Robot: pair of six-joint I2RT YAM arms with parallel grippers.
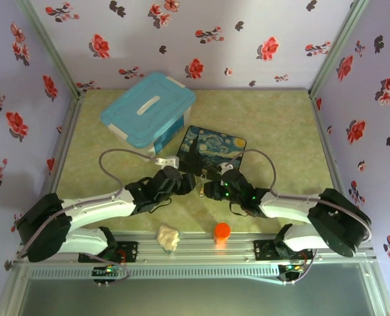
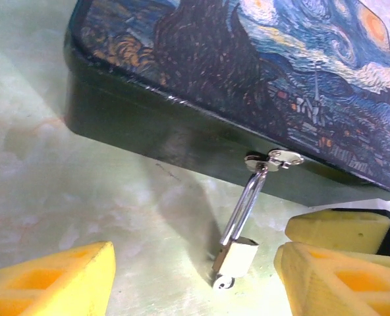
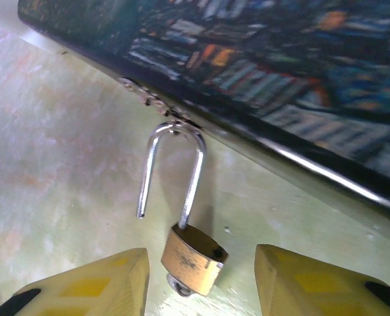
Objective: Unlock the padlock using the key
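My right gripper will next move down over the brass padlock body (image 1: pixel 201 191) (image 3: pixel 192 259) and close its yellow fingers on it, because the padlock body hangs between them with gaps on either side.
The brass padlock (image 3: pixel 192 257) hangs by its silver shackle (image 3: pixel 175 164) from the hasp (image 2: pixel 274 160) on the front of the Starry Night box (image 2: pixel 261 72). One shackle leg stands free of the body, so the padlock is unlocked. The key's (image 3: pixel 180 287) small round head sticks out under the body, also seen in the left wrist view as the key (image 2: pixel 222 282). My right gripper (image 3: pixel 201 283) is open, its yellow pads either side of the body with gaps. My left gripper (image 2: pixel 195 283) is open too, just left of the padlock (image 2: pixel 238 255), touching nothing.
A blue lidded plastic box (image 1: pixel 149 108) stands behind the painted box (image 1: pixel 211 148) at the back left. An orange round cap (image 1: pixel 222 231) and a crumpled cream lump (image 1: pixel 168 237) lie by the near rail. Flowered walls close in the green tabletop.
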